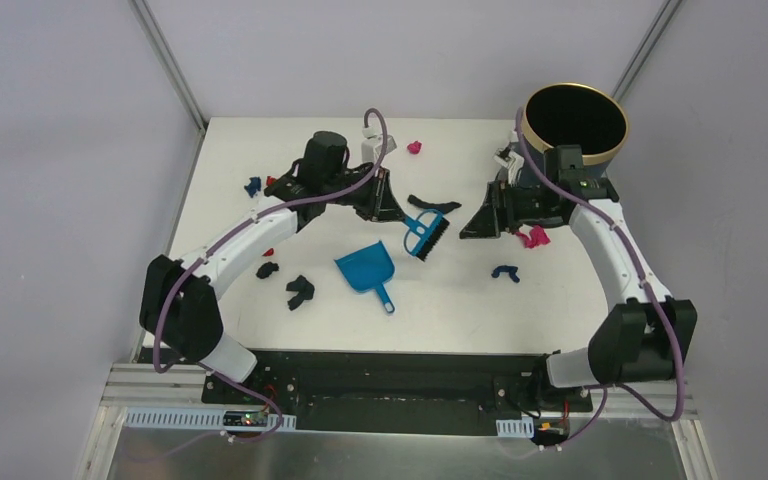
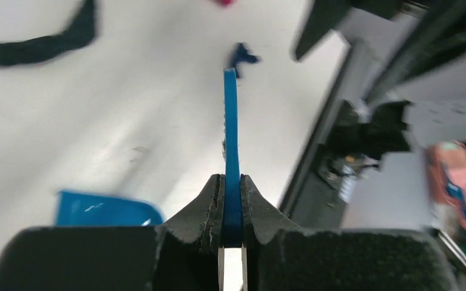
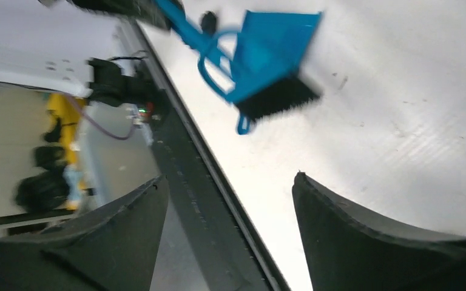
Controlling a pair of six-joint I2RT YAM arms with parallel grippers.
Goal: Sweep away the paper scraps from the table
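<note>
The dustpan still lies unheld on the tabletop, so I need to lower my right gripper back and to the left in the top view onto the dustpan's handle (image 1: 386, 299) (image 3: 243, 125).
My left gripper (image 1: 388, 203) is shut on the handle of the small blue hand brush (image 1: 426, 236), whose black bristles point down at the white table (image 1: 460, 300). In the left wrist view the blue handle (image 2: 230, 121) sits clamped between the jaws of the gripper (image 2: 232, 182). My right gripper (image 1: 480, 222) is open and empty, right of the brush; its wrist view (image 3: 230, 182) shows the brush bristles (image 3: 276, 97) ahead. Paper scraps lie scattered: magenta (image 1: 533, 237), blue (image 1: 505, 272), pink (image 1: 415, 148), blue (image 1: 252, 185), red (image 1: 268, 251), dark ones (image 1: 300, 290) (image 1: 267, 269).
The blue dustpan (image 1: 368, 270) lies on the table just below-left of the brush, handle toward the front edge; it also shows in the left wrist view (image 2: 103, 209). A black bin with a gold rim (image 1: 574, 122) stands at the back right. A dark strip (image 1: 435, 205) lies behind the brush.
</note>
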